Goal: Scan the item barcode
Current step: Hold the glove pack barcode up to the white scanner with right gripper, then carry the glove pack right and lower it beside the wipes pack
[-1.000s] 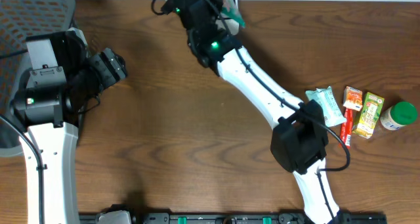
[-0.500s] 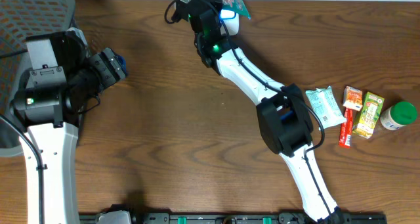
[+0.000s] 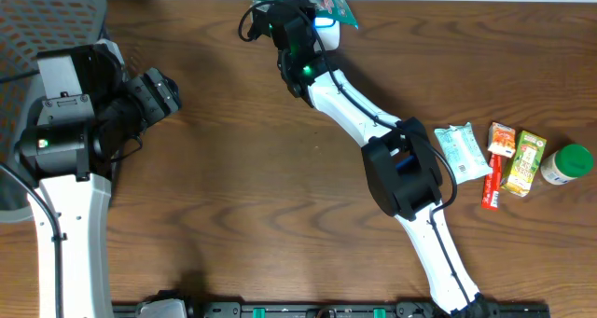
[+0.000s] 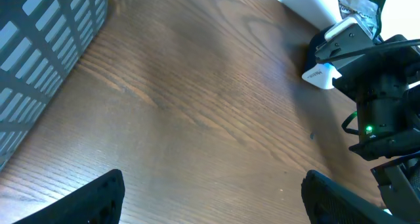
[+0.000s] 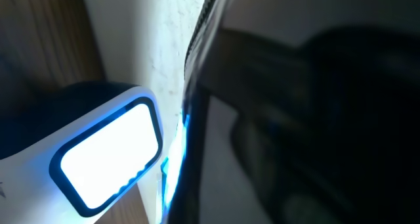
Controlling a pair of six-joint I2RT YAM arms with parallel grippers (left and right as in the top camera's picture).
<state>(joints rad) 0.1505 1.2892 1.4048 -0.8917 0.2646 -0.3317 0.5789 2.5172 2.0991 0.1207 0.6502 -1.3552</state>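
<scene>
I need to move my right gripper back next, to the right in the overhead view, to the bare wood beside the pouch. Then I need to lower it and release the packet.
My right gripper reaches to the table's back edge, shut on a green packet whose ends stick out on both sides of it. Just below the packet stands the white barcode scanner. In the right wrist view the scanner's window glows white with a blue rim, and the packet fills the right side as a dark blur very close to it. The left wrist view shows the packet above the scanner. My left gripper hangs open and empty over the left of the table, its fingers wide apart.
On the right side lie a white-teal pouch, an orange sachet, a red stick, a green juice box and a green-lidded jar. A grey mesh basket stands at the back left.
My right arm has come down, bringing the green packet lower over the scanner, whose blue light came on. The left arm has not moved.
</scene>
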